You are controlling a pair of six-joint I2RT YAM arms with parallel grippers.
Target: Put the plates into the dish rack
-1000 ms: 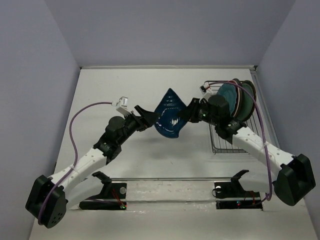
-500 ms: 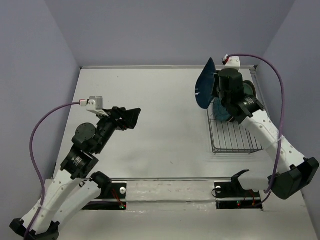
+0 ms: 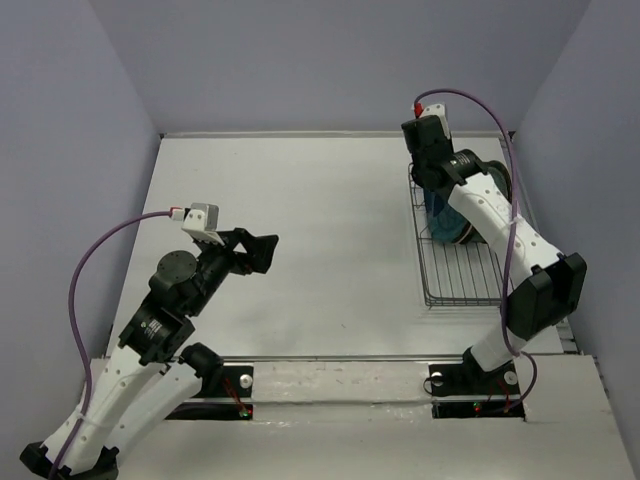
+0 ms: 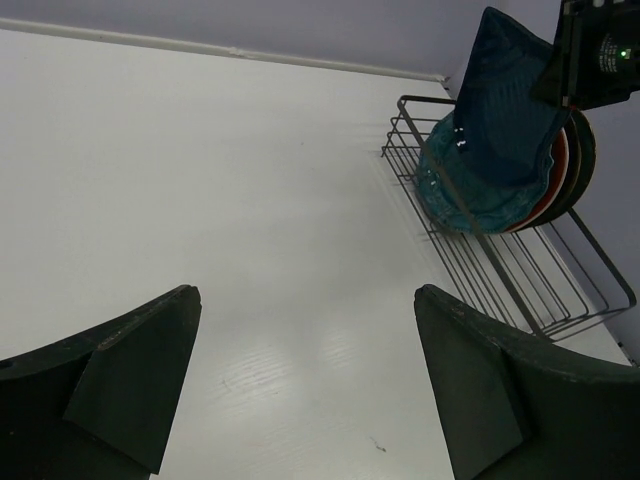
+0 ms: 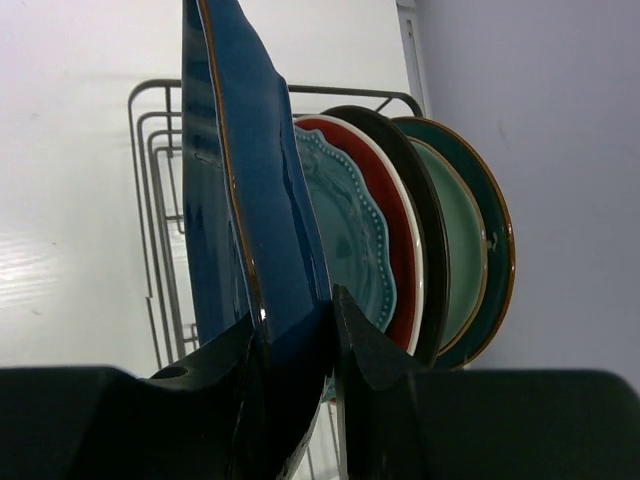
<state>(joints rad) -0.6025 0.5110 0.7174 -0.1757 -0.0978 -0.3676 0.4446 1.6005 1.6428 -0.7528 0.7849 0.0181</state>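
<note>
Next, my right gripper lowers the navy square plate between the rack's wires beside the teal scalloped plate.
My right gripper point(image 5: 295, 320) is shut on the edge of the navy square plate point(image 5: 230, 180) and holds it upright over the black wire dish rack point(image 5: 150, 180). The plate stands just in front of the teal scalloped plate point(image 5: 345, 230). Behind that stand the red plate point(image 5: 395, 220), a dark-looking plate point(image 5: 430, 230), the pale mint plate point(image 5: 455, 250) and the dark teal glazed plate point(image 5: 500, 240). The left wrist view shows the navy plate point(image 4: 505, 90) against the stack in the rack point(image 4: 520, 290). My left gripper point(image 3: 255, 250) is open and empty above the table's left middle.
The rack point(image 3: 470, 285) lies along the table's right side, its near half holding no plates. The right wall is close behind the rack. Two black arm mounts sit at the near edge.
Both grippers held the navy plate at mid-table a second ago. The left let go and drew back left. The right carried the plate to the rack's far end and turned it upright.
</note>
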